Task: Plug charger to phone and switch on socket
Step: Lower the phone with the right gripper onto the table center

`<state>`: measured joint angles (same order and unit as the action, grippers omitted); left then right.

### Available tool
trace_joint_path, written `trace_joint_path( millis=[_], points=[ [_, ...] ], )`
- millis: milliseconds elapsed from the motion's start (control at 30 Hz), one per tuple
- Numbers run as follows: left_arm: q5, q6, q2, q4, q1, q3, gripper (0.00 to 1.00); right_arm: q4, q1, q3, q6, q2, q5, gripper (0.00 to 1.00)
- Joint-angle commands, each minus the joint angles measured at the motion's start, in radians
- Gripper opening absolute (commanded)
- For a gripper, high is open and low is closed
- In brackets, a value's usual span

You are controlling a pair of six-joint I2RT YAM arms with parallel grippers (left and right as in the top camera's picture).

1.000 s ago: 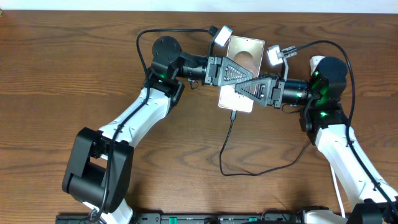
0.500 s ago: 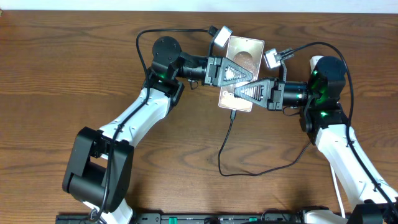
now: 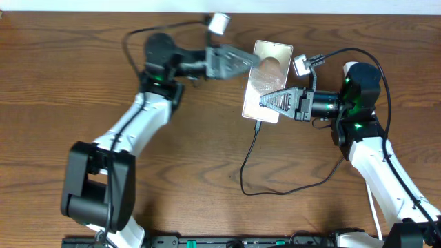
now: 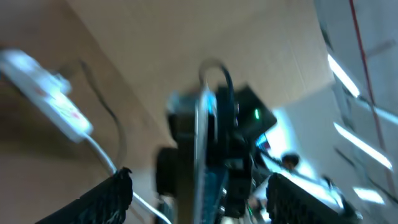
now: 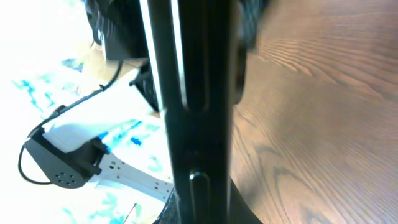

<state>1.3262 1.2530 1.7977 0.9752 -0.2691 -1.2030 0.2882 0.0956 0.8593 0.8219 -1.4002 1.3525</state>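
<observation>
The phone is above the tabletop with the charger (image 3: 247, 169) plugged in. I will lower my right gripper toward the left in the overhead view and let go of the phone on the tabletop.
The phone (image 3: 267, 69), with its bronze screen, is held tilted above the table. My right gripper (image 3: 264, 103) is shut on its lower half; the right wrist view shows its dark edge (image 5: 193, 93) running upright between the jaws. The left gripper (image 3: 253, 61) is open, its tips at the phone's upper left edge. In the blurred left wrist view the phone (image 4: 202, 143) stands edge-on ahead of the spread fingers (image 4: 118, 193). The charger (image 3: 247, 169) runs from the phone's lower end down and loops right. The white socket (image 4: 46, 93) with red marks shows in the left wrist view, and an end of it behind the right arm in the overhead view.
The wooden table (image 3: 83, 96) fills the overhead view. A thick black arm cable (image 3: 365, 52) arcs over the right arm. A white cord (image 4: 102, 155) leads from the socket. The left arm's white links (image 5: 118, 171) show at the left of the right wrist view.
The left gripper opened, let go of the phone and swung back left and up. The right gripper closed on the phone's lower half and holds it in place.
</observation>
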Motion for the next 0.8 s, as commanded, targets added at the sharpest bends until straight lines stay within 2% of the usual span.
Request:
trace_joint_path(
  millis=[0, 33, 133, 267, 533, 767],
  points=[
    [-0.029, -0.003, -0.016, 0.006, 0.067, -0.011, 0.86, -0.088, -0.002, 0.008, -0.100, 0.007, -0.068, 0.01],
    [-0.029, -0.003, -0.016, 0.006, 0.085, -0.011, 0.89, -0.139, -0.002, 0.008, -0.139, 0.006, -0.095, 0.01],
    [-0.029, -0.003, -0.016, 0.006, 0.121, -0.011, 0.91, -0.267, -0.002, 0.008, -0.242, -0.004, -0.169, 0.01],
    [-0.029, -0.003, -0.016, 0.006, 0.147, -0.011, 0.91, -0.339, -0.002, 0.008, -0.326, -0.049, -0.212, 0.01],
    [-0.029, -0.003, -0.016, 0.006, 0.149, -0.011, 0.92, -0.331, -0.002, 0.008, -0.375, -0.227, -0.217, 0.01],
    [-0.029, -0.003, -0.016, 0.006, 0.149, -0.011, 0.93, -0.231, -0.002, 0.008, -0.375, -0.367, -0.217, 0.01]
  ],
)
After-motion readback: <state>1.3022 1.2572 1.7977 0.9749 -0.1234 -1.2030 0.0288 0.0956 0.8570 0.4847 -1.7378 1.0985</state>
